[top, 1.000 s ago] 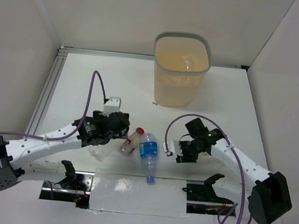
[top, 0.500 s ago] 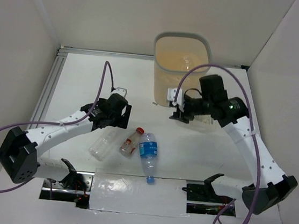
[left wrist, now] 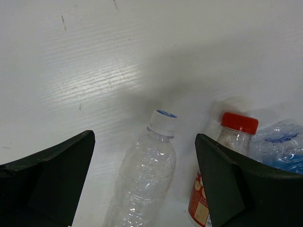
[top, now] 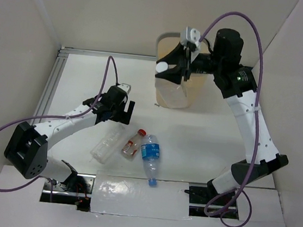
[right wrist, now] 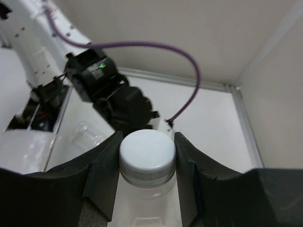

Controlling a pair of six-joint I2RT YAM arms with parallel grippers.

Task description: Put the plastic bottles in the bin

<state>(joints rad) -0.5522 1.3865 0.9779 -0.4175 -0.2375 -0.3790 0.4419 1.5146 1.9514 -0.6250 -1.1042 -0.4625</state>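
My right gripper will next rise outward over the bin's opening (top: pixel 168 44) to release the bottle, because the bottle's clear body still hangs before the bin's near side.
My right gripper (top: pixel 170 69) is raised at the bin's (top: pixel 171 98) near-left rim, shut on the neck of a clear white-capped bottle (top: pixel 161 68). In the right wrist view its cap (right wrist: pixel 147 151) sits between my fingers (right wrist: pixel 106 175). My left gripper (top: pixel 117 112) is open and empty, low over the table. A clear white-capped bottle (top: pixel 105 145) lies just beyond it, between the open jaws in the left wrist view (left wrist: pixel 142 179). A red-capped bottle (top: pixel 133 143) and a blue-labelled bottle (top: pixel 149 154) lie beside it, and both show in the left wrist view (left wrist: pixel 239 124) (left wrist: pixel 279 144).
The bin stands at the back of the table against the rear wall. A metal rail (top: pixel 46 99) runs along the table's left edge. A taped strip (top: pixel 139 197) lies along the near edge between the arm bases.
My right arm has lifted its bottle from near the table up to the bin's rim. My left gripper has drawn back from the clear bottle, which stays lying on the table.
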